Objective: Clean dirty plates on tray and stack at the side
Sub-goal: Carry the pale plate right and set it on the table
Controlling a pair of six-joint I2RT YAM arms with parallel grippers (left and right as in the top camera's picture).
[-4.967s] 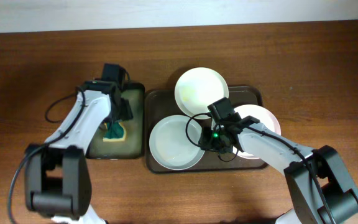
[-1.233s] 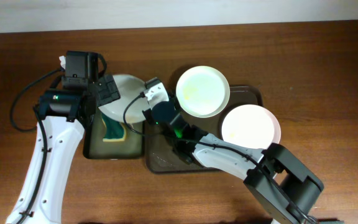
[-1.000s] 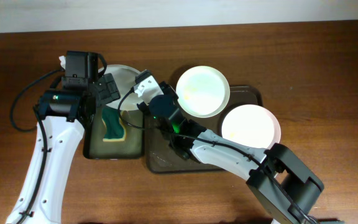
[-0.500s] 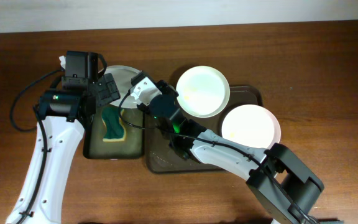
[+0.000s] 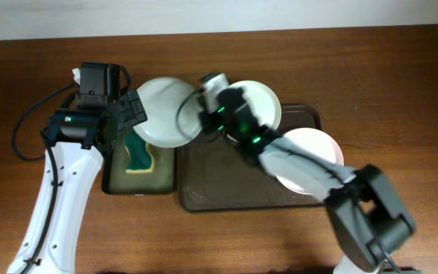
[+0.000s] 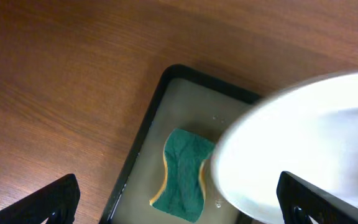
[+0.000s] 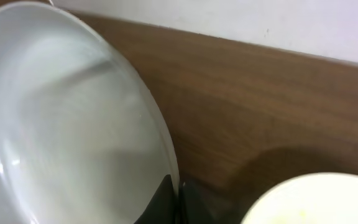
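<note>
The robot next needs to carry the plate past the brown tray (image 5: 211,183) and down with its right gripper, then let go of it, because bare tabletop lies below that gripper and to its right in the overhead view.
My right gripper (image 5: 198,120) is shut on the right rim of a white plate (image 5: 166,112) and holds it in the air over the gap between the two trays. In the right wrist view the plate (image 7: 61,124) fills the left, pinched at its rim by my gripper (image 7: 176,200). My left gripper (image 5: 133,111) stands open just left of that plate, holding nothing. Its wrist view shows the plate (image 6: 303,143) above a green sponge (image 6: 185,174). A second plate (image 5: 258,103) sits at the far edge of the brown tray (image 5: 211,183), a third plate (image 5: 314,156) at its right.
A narrow dark tray (image 5: 116,179) with the green and yellow sponge (image 5: 139,156) lies left of the brown tray, under my left arm. Bare wood tabletop (image 5: 379,84) spreads to the right, left and front. A pale wall edge runs along the back.
My right arm has swung its wrist to the right and back, toward the far plate. The held plate has been lifted and moved left and back. The left arm has risen.
</note>
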